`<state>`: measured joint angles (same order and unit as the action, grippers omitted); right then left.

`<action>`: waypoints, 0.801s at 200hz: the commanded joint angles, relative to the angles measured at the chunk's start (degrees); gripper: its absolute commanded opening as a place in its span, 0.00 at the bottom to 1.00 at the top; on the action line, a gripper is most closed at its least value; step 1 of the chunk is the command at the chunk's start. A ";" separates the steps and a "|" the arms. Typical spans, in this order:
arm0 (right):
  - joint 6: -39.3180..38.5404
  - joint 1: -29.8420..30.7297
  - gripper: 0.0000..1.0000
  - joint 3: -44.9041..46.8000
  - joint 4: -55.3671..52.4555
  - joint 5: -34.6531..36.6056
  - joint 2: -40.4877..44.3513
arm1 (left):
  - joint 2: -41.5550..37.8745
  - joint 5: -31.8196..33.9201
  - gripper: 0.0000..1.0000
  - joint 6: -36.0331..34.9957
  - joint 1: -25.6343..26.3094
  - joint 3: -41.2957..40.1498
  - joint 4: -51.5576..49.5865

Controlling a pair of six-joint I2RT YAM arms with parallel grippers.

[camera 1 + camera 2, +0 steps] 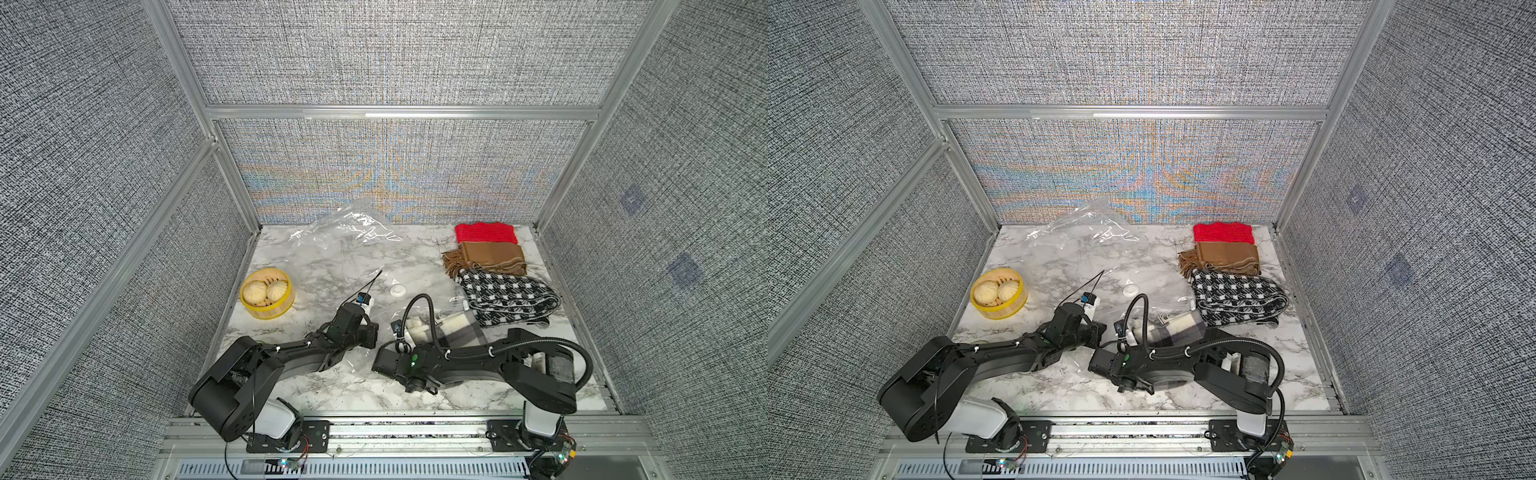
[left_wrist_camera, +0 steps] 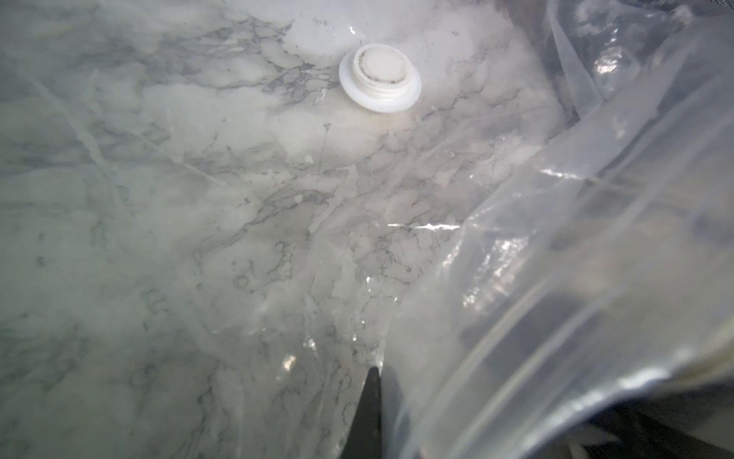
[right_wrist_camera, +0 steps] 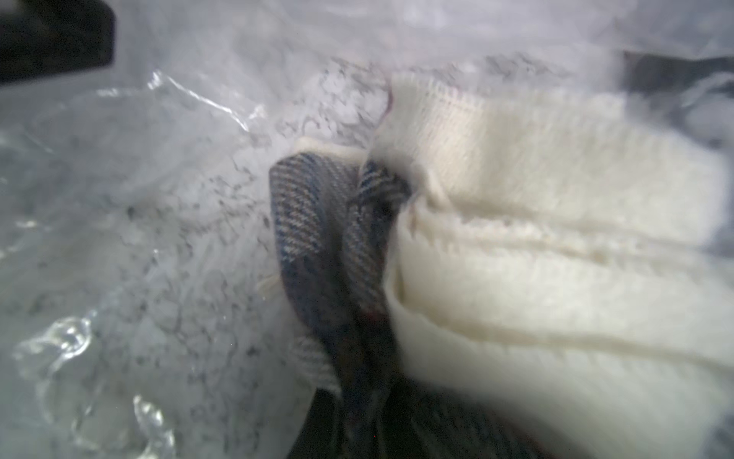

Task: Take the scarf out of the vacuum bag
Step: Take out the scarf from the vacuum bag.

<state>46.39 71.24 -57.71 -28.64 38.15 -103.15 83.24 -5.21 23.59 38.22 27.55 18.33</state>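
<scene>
My right gripper should pull the scarf out of the bag and release it on the tabletop (image 1: 499, 332) beside the checked scarf, with the other scarves.
The clear vacuum bag (image 1: 353, 249) lies across the marble table, its white valve cap (image 1: 398, 289) facing up. Its near end holds a cream and grey plaid scarf (image 1: 453, 328). In the right wrist view that scarf (image 3: 536, 246) fills the right half of the frame, with crinkled bag film (image 3: 119, 198) at the left. My right gripper (image 3: 357, 417) is shut on the scarf's grey fold. My left gripper (image 2: 375, 381) is shut on the bag's film (image 2: 556, 278), with the valve cap (image 2: 380, 78) ahead of it. In both top views the two wrists sit side by side at the bag's near end.
Three folded scarves lie outside the bag at the back right: red (image 1: 486, 232), brown (image 1: 490, 257), black-and-white checked (image 1: 507, 297). A yellow bamboo steamer (image 1: 267, 309) with two buns stands at the left. Padded walls close the table on three sides.
</scene>
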 commanded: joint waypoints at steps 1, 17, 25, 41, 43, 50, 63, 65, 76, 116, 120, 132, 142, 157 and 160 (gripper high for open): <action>4.55 -0.38 0.00 3.22 -11.06 -3.15 3.72 | 1.06 5.14 0.00 0.49 -0.14 1.96 -0.33; 5.45 -1.44 0.00 6.03 -11.04 -4.94 6.80 | 2.31 8.02 0.00 2.22 -0.07 6.09 -6.83; 5.37 -2.53 0.00 7.55 -10.69 -5.68 8.20 | 2.92 8.12 0.00 2.41 -0.15 6.42 -6.23; 4.87 -4.37 0.00 9.73 -10.26 -6.42 11.01 | 3.97 9.01 0.00 2.47 -0.15 6.85 -5.76; 4.85 -4.60 0.00 10.01 -10.20 -6.42 11.39 | 4.19 9.13 0.00 2.50 -0.11 6.89 -5.76; 4.94 -5.22 0.00 10.88 -10.00 -6.83 12.56 | 4.64 9.39 0.00 2.60 -0.16 6.90 -5.59; 4.17 -6.46 0.00 12.68 -8.41 -8.46 14.37 | 5.09 9.58 0.00 2.69 -0.14 6.84 -5.42; 4.09 -6.58 0.00 12.88 -8.26 -8.60 14.64 | 5.15 9.60 0.00 2.75 -0.15 6.78 -5.34; 3.86 -7.35 0.00 13.60 -8.41 -8.66 15.47 | 5.18 10.04 0.00 2.77 -0.24 6.55 -4.96; 2.50 -10.83 0.00 19.23 -5.26 -7.75 23.74 | 5.54 12.30 0.00 2.51 -1.02 7.08 -5.59; 2.25 -11.33 0.00 19.89 -4.80 -8.01 24.89 | 5.61 12.29 0.00 2.51 -1.12 7.08 -5.52; 1.39 -12.59 0.00 21.61 -3.85 -8.70 28.17 | 5.46 12.21 0.00 2.43 -1.36 7.25 -5.81; 0.72 -13.41 0.00 22.73 -3.61 -9.16 30.66 | 5.25 12.13 0.00 2.27 -1.63 7.47 -6.06; -1.05 -15.55 0.00 23.86 -3.72 -10.21 33.99 | 4.79 12.24 0.00 1.94 -2.21 7.99 -6.66; -1.56 -16.07 0.00 24.19 -3.39 -10.52 34.66 | 4.74 12.33 0.00 1.90 -2.33 8.15 -6.76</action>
<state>47.83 57.49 -35.00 -32.01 28.80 -72.20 88.60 5.02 26.13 36.64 34.89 12.93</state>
